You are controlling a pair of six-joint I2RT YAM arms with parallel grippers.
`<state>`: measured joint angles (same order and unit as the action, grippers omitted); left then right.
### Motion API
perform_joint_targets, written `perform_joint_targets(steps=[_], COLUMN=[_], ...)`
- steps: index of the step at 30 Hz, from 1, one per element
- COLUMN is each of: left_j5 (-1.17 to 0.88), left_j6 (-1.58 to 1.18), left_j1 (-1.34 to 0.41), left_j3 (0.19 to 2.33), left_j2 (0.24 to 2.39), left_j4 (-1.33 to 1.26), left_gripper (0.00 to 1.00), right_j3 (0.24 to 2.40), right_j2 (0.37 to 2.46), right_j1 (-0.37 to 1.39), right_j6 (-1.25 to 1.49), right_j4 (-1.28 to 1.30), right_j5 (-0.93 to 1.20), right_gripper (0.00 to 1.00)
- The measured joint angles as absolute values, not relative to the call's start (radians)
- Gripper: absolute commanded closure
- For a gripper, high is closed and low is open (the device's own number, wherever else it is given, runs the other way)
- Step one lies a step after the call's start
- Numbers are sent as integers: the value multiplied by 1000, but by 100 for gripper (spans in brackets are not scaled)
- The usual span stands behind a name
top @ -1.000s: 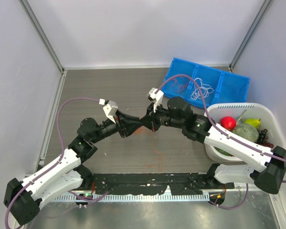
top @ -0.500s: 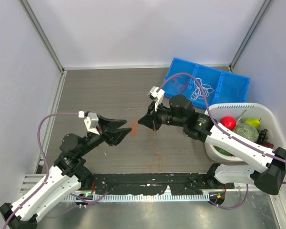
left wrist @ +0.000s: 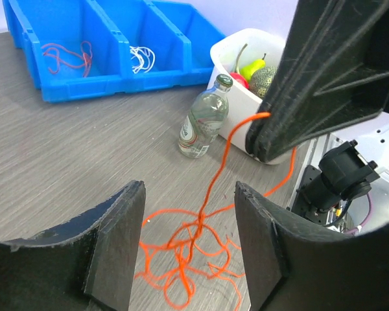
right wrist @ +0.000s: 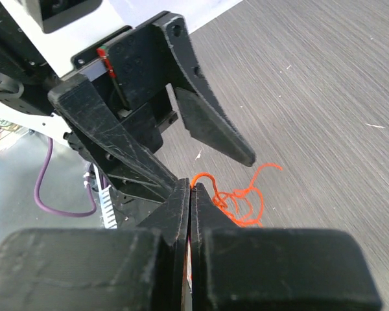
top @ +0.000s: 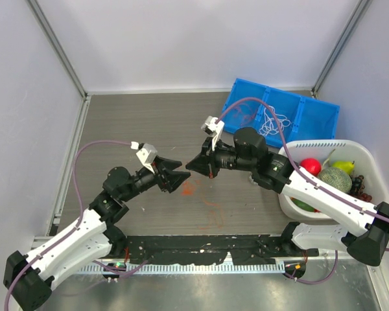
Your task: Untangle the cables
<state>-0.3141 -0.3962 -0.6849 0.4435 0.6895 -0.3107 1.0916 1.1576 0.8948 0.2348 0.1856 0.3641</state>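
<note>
I will move my right gripper outward and to the right in the top view, over the bin's red-cable section (top: 242, 112), to let go of the piece of cable, because cable of the same colour is there.
A tangled red-orange cable (top: 190, 189) lies in a loose clump on the grey table, mid-front. My right gripper (top: 190, 164) is shut on one strand of it (right wrist: 201, 178), which hangs in a slack curve to the clump (right wrist: 241, 198). In the left wrist view the left gripper (left wrist: 189, 189) is open and hovers just above the clump (left wrist: 185, 259), its fingers either side without touching. From above, the left gripper (top: 179, 178) faces the right one a few centimetres away. More cables lie in the blue bin: a red one (left wrist: 65, 55) and a white one (left wrist: 141, 58).
The blue three-compartment bin (top: 311, 113) stands at the back right. A white basket (top: 292, 206) of fruit sits at the right edge. A glass bottle (left wrist: 204, 120) stands beside the basket, hidden under the right arm from above. Enclosure walls ring the table.
The left gripper let go beside the right one, pulled back to the left, then returned over the clump with its jaws wider. The right gripper stayed shut on the strand.
</note>
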Motion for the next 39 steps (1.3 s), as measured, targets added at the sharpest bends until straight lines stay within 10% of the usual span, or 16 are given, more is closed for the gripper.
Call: perform_joint_targets(steps=[14, 24, 39], left_j5=[-104, 155, 199], left_j6=[-421, -576, -598], left_j1=[-685, -618, -614], left_j3=[514, 501, 509], left_j2=[971, 1216, 601], left_j4=[-384, -287, 115], left_gripper=[44, 48, 10], right_j3=[1111, 1500, 1495], right_j2=[1163, 1200, 1329], right_j1=[895, 894, 848], right_j6=[276, 209, 147], right_j4=[123, 177, 160], right_j5=[433, 348, 177], right_gripper=[99, 100, 99])
